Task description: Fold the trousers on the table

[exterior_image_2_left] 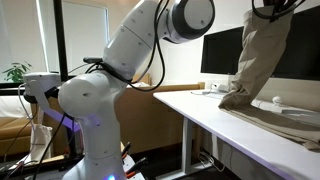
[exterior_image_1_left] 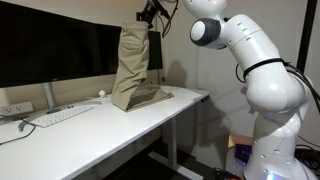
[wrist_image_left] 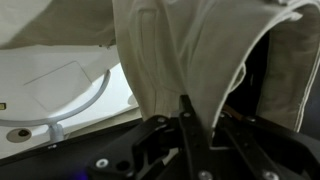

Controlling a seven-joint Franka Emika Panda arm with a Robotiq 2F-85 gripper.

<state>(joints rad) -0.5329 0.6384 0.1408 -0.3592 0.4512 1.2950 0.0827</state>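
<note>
My gripper is going to move outward and down toward the bunched lower part of the trousers on the tabletop and release the fabric, because the trousers (exterior_image_1_left: 131,62) still hang high above the table.
The khaki trousers (exterior_image_1_left: 131,62) hang from my gripper (exterior_image_1_left: 152,14) high above the white table (exterior_image_1_left: 110,125). Their lower part still rests bunched on the tabletop. In an exterior view the cloth (exterior_image_2_left: 262,55) drapes down from the gripper (exterior_image_2_left: 272,8) near the top edge to the table (exterior_image_2_left: 215,108). The wrist view shows the gripper (wrist_image_left: 200,118) shut on a fold of the tan cloth (wrist_image_left: 165,60), which fills most of the picture.
A large dark monitor (exterior_image_1_left: 55,45) stands behind the table, with a keyboard (exterior_image_1_left: 62,115) and a mouse (exterior_image_1_left: 101,97) near it. A power strip (exterior_image_1_left: 12,108) sits at the far edge. Another monitor (exterior_image_2_left: 222,50) shows behind the cloth.
</note>
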